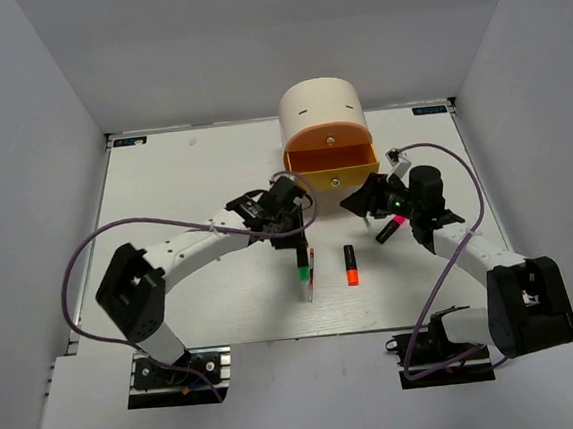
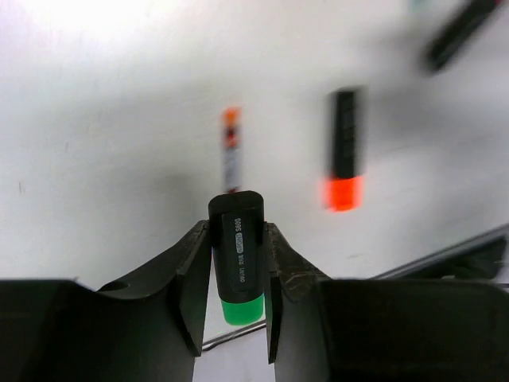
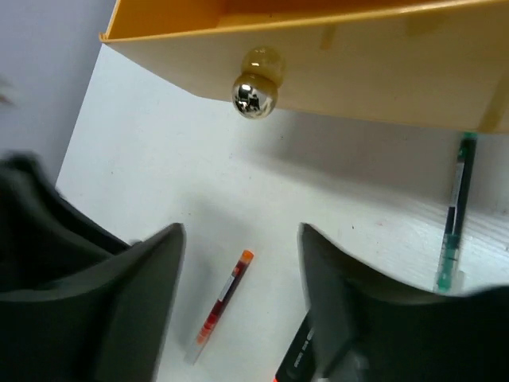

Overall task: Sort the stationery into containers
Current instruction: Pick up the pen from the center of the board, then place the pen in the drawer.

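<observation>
I will raise my left gripper outward over the open orange drawer to free the black highlighter, as that drawer's opening lies outward and to its right in the top view.
My left gripper is shut on a black highlighter with a green end, both pads against its body. In the top view that gripper is at mid-table with the green highlighter sticking out toward the near edge. A thin red pen lies just beside it. An orange-ended highlighter lies to the right. My right gripper stands open and empty in front of the open orange drawer of the cream cylindrical unit. A pink-ended highlighter lies by the right wrist.
The drawer's round metal knob hangs just above the right fingers. A thin dark pen with green trim lies on the table below the drawer's right end. Grey walls close in the white table on three sides. Purple cables loop over both arms.
</observation>
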